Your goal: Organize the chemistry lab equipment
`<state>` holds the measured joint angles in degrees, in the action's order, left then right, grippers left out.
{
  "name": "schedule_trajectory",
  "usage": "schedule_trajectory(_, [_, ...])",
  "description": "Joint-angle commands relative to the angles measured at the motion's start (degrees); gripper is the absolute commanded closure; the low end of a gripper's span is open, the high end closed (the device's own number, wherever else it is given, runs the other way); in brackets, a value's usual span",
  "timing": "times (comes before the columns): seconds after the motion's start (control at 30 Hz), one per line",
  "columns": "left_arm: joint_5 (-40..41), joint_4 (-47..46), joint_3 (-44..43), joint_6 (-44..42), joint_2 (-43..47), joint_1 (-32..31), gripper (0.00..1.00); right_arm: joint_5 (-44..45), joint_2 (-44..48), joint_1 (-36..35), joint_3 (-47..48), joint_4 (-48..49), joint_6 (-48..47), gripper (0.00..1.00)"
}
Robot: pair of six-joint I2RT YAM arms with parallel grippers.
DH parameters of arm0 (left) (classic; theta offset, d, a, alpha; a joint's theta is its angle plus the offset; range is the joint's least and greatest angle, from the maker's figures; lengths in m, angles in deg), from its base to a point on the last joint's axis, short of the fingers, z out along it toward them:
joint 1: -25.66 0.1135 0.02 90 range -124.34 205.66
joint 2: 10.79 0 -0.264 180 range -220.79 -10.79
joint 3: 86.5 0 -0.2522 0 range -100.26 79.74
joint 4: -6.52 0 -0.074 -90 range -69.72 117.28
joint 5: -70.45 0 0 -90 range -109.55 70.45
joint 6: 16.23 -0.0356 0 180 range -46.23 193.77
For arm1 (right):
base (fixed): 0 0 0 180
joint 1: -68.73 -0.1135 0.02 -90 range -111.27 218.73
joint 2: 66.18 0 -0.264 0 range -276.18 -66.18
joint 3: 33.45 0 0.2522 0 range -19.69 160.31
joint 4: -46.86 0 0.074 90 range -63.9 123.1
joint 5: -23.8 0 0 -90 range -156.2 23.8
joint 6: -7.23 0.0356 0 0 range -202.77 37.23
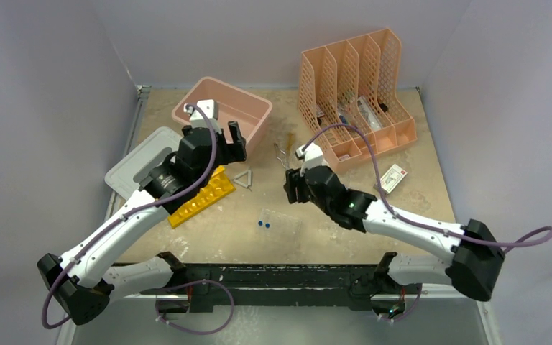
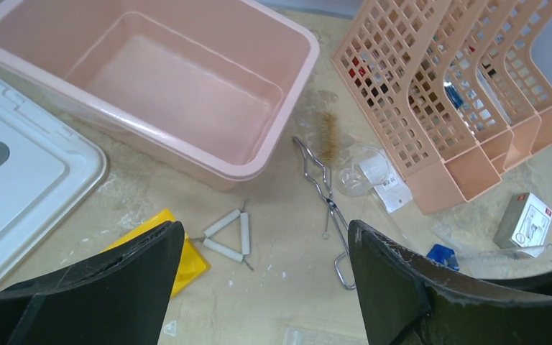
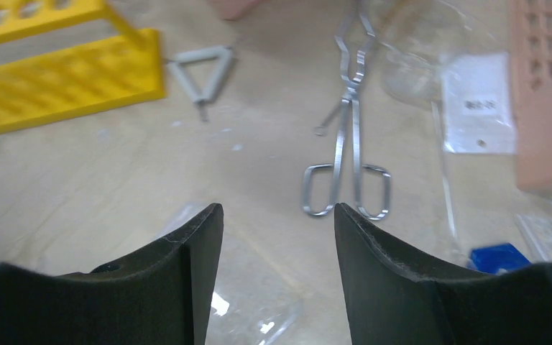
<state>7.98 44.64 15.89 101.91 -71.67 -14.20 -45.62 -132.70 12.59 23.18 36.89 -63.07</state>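
Note:
Both rods of the metal tongs run close together at the handles just short of the tongs' pivot (image 3: 349, 120), so my right gripper will go outward and down there next.
The yellow test-tube rack (image 1: 201, 195) lies left of centre, partly under my left arm; it also shows in the left wrist view (image 2: 190, 262) and the right wrist view (image 3: 57, 72). The wire triangle (image 1: 244, 179) (image 2: 228, 236) (image 3: 205, 68) lies just right of the rack. The metal tongs (image 1: 282, 154) (image 2: 327, 201) (image 3: 348, 136) lie in front of the file holder. The clear tray (image 1: 282, 223) (image 3: 251, 302) sits near the front with two blue-capped vials (image 1: 263, 224). My left gripper (image 1: 215, 140) (image 2: 264, 228) is open and empty above the rack's far end. My right gripper (image 1: 288, 181) (image 3: 278, 210) is open and empty, just short of the tongs' handles.
The pink tub (image 1: 223, 108) stands at the back left with its grey lid (image 1: 140, 169) beside it. The peach file holder (image 1: 352, 86) is at the back right. A small white box (image 1: 393, 177), a brush (image 2: 328, 136), a clear round dish (image 2: 363, 169) and a clear measuring cylinder with a blue base (image 3: 499, 257) lie nearby.

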Motion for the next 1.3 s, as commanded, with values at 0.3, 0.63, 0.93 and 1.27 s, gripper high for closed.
schedule_trajectory(0.3, [-2.24,0.52,5.88,11.25,2.23,0.16,0.18,0.43,-28.68,10.41,16.24,-0.09,-5.72,0.41])
schedule_trajectory(0.63, [-1.51,-7.69,14.37,10.64,0.73,0.16,0.19,-3.42,-39.38,15.88,24.03,-1.43,-9.99,0.51])
schedule_trajectory(0.93, [-0.34,-15.33,23.50,8.35,3.97,0.13,0.21,-15.46,-42.53,18.06,26.47,-3.67,-16.02,0.54])
schedule_trajectory(1.27, [-1.36,-15.66,22.62,6.69,4.84,0.15,0.22,-17.85,-46.73,18.51,27.86,-7.46,-14.13,0.71])
